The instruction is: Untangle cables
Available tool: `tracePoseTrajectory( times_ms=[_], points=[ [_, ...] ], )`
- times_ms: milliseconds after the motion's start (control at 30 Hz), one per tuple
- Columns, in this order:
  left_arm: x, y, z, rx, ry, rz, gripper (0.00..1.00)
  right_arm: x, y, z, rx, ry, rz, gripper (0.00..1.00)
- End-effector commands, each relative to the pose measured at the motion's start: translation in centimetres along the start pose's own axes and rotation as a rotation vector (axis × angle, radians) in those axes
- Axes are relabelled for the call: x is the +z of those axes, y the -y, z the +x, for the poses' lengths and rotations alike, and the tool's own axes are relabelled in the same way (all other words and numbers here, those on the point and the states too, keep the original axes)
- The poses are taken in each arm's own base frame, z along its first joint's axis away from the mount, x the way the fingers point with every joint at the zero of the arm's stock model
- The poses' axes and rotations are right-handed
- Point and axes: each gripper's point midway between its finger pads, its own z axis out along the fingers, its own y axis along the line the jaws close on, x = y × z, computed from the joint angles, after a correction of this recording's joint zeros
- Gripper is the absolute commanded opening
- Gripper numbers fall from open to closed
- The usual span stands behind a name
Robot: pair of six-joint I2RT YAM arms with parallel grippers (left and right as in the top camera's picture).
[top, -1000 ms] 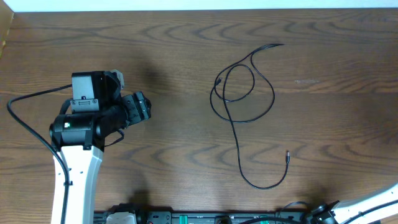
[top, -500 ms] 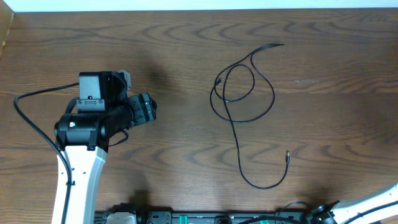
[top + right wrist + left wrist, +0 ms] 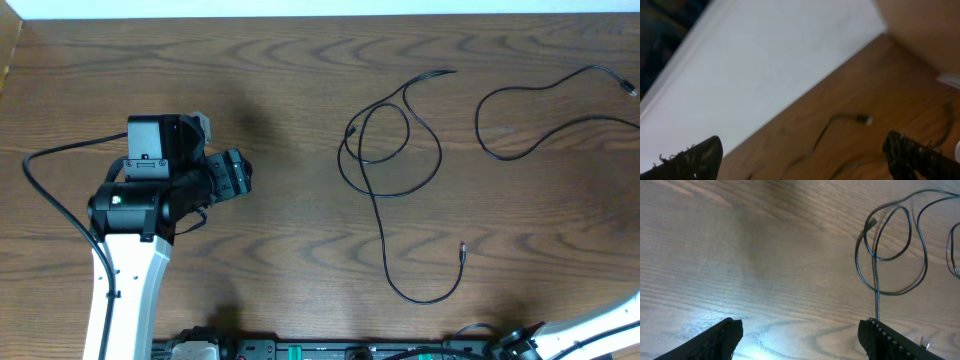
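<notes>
My right gripper swings left in the overhead view and down onto the second black cable's bend next, since the bend lies apart from the loops.
A black cable (image 3: 395,195) lies in overlapping loops at the table's middle, one plug end (image 3: 462,250) trailing toward the front. In the left wrist view the same loops (image 3: 876,285) lie ahead of the fingers. A second black cable (image 3: 478,125) curves across the right side, apart from the first; the right wrist view shows its plug end (image 3: 862,119). My left gripper (image 3: 240,175) hovers at the left, well short of the loops, open and empty (image 3: 800,335). My right gripper (image 3: 802,160) is open and empty; it does not show in the overhead view.
The brown wooden table (image 3: 300,250) has a white edge along the back (image 3: 300,8). The left arm's own lead (image 3: 40,160) arcs off to the left. A white wall (image 3: 765,60) fills much of the right wrist view.
A second black cable now lies at the table's right, where none showed before. The left arm shifted slightly right a second ago and has held still since.
</notes>
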Motion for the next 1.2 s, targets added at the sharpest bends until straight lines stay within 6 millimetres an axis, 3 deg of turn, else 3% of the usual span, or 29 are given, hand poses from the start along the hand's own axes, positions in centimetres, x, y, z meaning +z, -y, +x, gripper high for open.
tracePoseTrajectory(
  times_ms=[0, 100, 200, 300, 400, 533, 667, 867, 933, 1033, 1167],
  points=[
    [0.1, 0.4, -0.6, 0.022, 0.020, 0.019, 0.80, 2.1, -2.8, 2.9, -0.092, -0.101, -0.029, 0.99],
    [0.2, 0.6, -1.6, 0.026, 0.063, 0.025, 0.80, 4.0, -3.5, 6.7, -0.082, -0.229, 0.048, 0.99],
    [0.6, -0.9, -2.7, -0.019, 0.099, -0.060, 0.81, 5.4, -3.7, 11.6, -0.084, -0.393, 0.205, 0.99],
    [1.3, -1.9, -2.7, -0.042, 0.085, -0.114, 0.81, 6.5, -5.2, 16.1, -0.194, -0.551, 0.268, 0.99],
    [2.1, -1.7, -2.1, -0.047, 0.039, -0.097, 0.84, 7.6, -7.6, 20.3, -0.414, -0.705, 0.246, 0.99],
    [2.2, -1.7, -1.5, -0.051, 0.015, -0.095, 0.86, 9.0, -10.3, 24.6, -0.637, -0.827, 0.140, 0.99],
    [2.1, -2.0, -0.8, -0.055, -0.013, -0.105, 0.87, 9.7, -11.8, 29.9, -0.785, -0.966, 0.023, 0.99],
    [2.1, -2.0, -0.6, -0.055, -0.022, -0.107, 0.91, 10.0, -11.1, 38.6, -0.937, -1.159, -0.128, 0.99],
    [2.1, -2.0, -0.6, -0.056, -0.023, -0.104, 0.91, 10.0, -10.8, 40.5, -0.981, -1.194, -0.165, 0.99],
    [2.1, -2.0, -0.5, -0.056, -0.026, -0.105, 0.92, 10.4, -9.2, 42.4, -1.073, -1.224, -0.145, 0.99],
    [2.1, -2.0, -0.5, -0.056, -0.027, -0.106, 0.91, 11.6, -6.9, 42.7, -1.162, -1.214, -0.045, 0.98]
  ],
)
